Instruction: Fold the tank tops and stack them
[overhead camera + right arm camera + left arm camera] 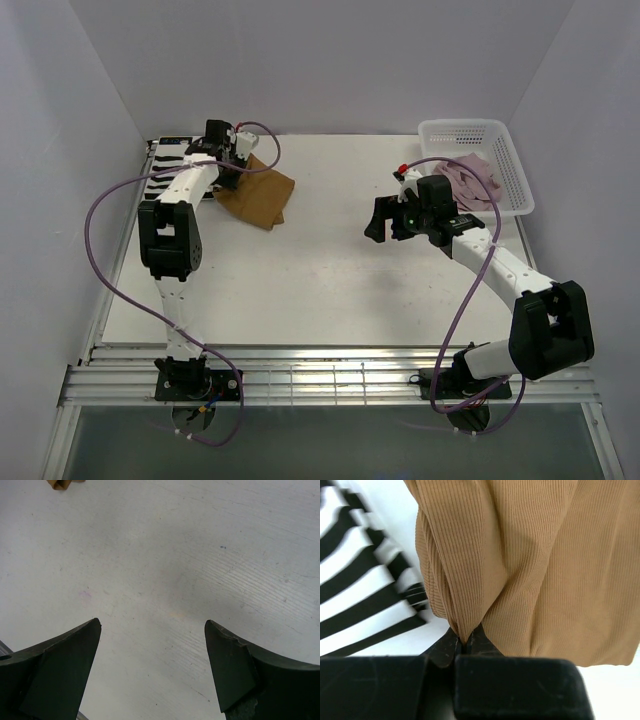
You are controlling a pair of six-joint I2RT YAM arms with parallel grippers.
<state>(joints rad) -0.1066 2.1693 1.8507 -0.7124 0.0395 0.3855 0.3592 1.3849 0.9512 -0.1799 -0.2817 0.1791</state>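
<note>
Next, my left gripper will lift, move left in the top view and lower onto the striped tank top to release, as the tan tank top is still beside the striped tank top (168,165) (362,587).
The tan-brown tank top (258,195) lies folded at the back left of the table, next to the black-and-white striped tank top (170,160) by the left wall. My left gripper (228,170) is shut on a pinched fold of the tan top (530,565), the striped top (360,600) to its left in the left wrist view. The pale pink tank top (468,182) lies in the white mesh basket (512,165) at the back right. My right gripper (385,222) hangs open and empty over bare table (165,580); its fingers (65,665) stand wide apart.
The basket stands against the right wall. White enclosure walls close in the left, back and right. A metal rail (330,375) runs along the near edge between the arm bases. A corner of the tan top shows at the top left of the right wrist view (62,484).
</note>
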